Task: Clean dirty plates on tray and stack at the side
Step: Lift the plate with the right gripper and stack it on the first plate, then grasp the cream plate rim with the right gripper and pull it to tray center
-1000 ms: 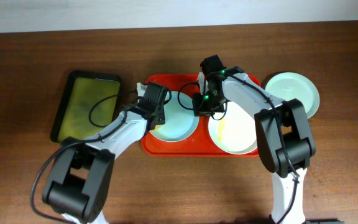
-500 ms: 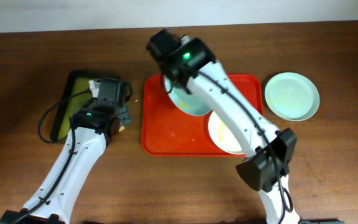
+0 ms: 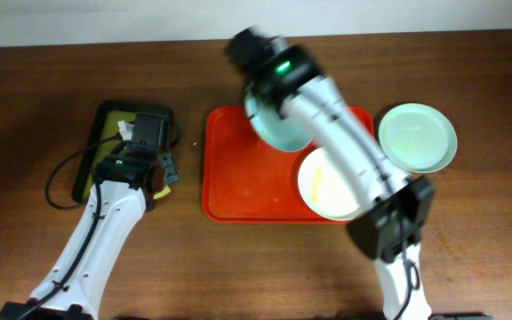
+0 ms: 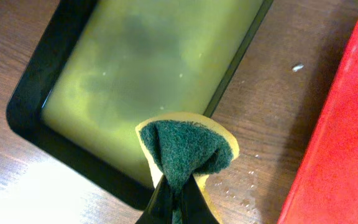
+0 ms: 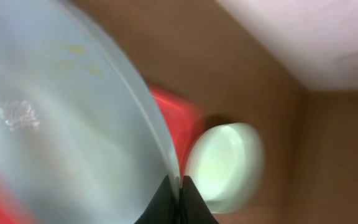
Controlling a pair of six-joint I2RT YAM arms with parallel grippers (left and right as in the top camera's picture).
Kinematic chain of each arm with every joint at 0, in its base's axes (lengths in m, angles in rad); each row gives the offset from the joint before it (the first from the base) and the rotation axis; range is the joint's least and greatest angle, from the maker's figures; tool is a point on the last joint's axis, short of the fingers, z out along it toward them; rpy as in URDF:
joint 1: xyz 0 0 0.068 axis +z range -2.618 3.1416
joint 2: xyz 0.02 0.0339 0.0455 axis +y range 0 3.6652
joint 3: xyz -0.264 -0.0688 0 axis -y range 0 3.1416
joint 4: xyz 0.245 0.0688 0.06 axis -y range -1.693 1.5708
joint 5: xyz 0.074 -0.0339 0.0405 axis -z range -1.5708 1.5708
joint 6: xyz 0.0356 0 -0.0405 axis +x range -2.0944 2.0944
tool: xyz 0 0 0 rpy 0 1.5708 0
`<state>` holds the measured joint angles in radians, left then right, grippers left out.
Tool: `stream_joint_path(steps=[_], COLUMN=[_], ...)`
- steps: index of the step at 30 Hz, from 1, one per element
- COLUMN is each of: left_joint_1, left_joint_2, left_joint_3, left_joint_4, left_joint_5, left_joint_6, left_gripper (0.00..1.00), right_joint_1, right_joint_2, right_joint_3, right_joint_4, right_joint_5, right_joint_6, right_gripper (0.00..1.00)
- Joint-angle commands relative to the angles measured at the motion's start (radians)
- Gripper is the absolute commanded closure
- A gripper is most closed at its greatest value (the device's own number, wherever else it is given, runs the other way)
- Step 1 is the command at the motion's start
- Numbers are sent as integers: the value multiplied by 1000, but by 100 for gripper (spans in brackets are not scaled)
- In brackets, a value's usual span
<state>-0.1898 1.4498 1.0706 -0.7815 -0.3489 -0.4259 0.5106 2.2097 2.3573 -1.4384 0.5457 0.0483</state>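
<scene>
The mint plate [image 3: 417, 138] [image 5: 225, 163] lies below my right gripper, to its right in the overhead view. My right gripper needs to move past the tray and down to let go of the light blue plate's rim.
My right gripper [image 5: 179, 180] is shut on the rim of a light blue plate [image 5: 61, 124] with faint yellow smears and holds it tilted above the back of the red tray [image 3: 247, 182]; the plate also shows in the overhead view [image 3: 278, 129]. A cream plate [image 3: 332, 185] with a yellow smear lies on the tray's right part. A mint plate [image 3: 418, 136] sits on the table right of the tray, also in the right wrist view [image 5: 225, 165]. My left gripper [image 4: 179, 186] is shut on a yellow and green sponge [image 4: 188, 146], at the dark tray's near right corner.
A dark tray of yellow-green liquid [image 4: 142, 68] stands left of the red tray, also in the overhead view [image 3: 105, 151]. Water drops lie on the wooden table [image 4: 247, 186] between the two trays. A black cable [image 3: 60, 178] loops beside the left arm.
My right arm has lifted the light blue plate off the tray and swung it up and back. My left arm has drawn the sponge away from the tray to the dark tray's edge.
</scene>
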Motion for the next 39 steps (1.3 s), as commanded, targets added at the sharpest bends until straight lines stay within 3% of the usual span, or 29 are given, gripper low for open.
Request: stream_joint_path(steps=[1,6,11,18,19,22,24,26,27,28,29,33,39], left_joint_1=[5,5,5,5,5,5,5,5,5,5,5,5,5], left_joint_2=[-19,-19,-19,-19,-19,-19,-19,-19,-19,-19,-19,-19,-19], left_joint_3=[-6,-6,-6,-6,-6,-6,-6,-6,-6,-6,-6,-6,-6], left_joint_4=[-8,-8,5,6,6,6,6,6,6,6,6,5,5], left_joint_5=[-7,-6,-6,-6,-6,-6,-6,-6,-6,-6,-6,-6,-6], left_joint_6=[9,9,9,9,9,9,9,9,9,9,8,9,9], left_gripper=[100,100,100,100,100,100,100,100,100,100,100,100,100], right_joint_1=[-334,-820,-963,-961,-962,-962,-958,-933,-897,-842,-770,-551,-466], right_joint_2=[11,12,71,103,103,98,79,51,36,36,37,37,37], right_joint_3=[8,8,8,-252,-277,-264,-149,-14,4,0,-60,-411,-603], right_joint_4=[-32,-102,-74,62,76,66,-24,-108,-156,-235,-261,-80,127], right_joint_5=[-675,-692,-608,-560,-559,-559,-569,-785,-987,-1023,-933,-761,-574], right_joint_6=[31,31,42,42,42,42,60,27,-121,-227,-251,-251,-250], right_gripper=[96,96,96,96,66,56,52,43,42,41,44,45,45])
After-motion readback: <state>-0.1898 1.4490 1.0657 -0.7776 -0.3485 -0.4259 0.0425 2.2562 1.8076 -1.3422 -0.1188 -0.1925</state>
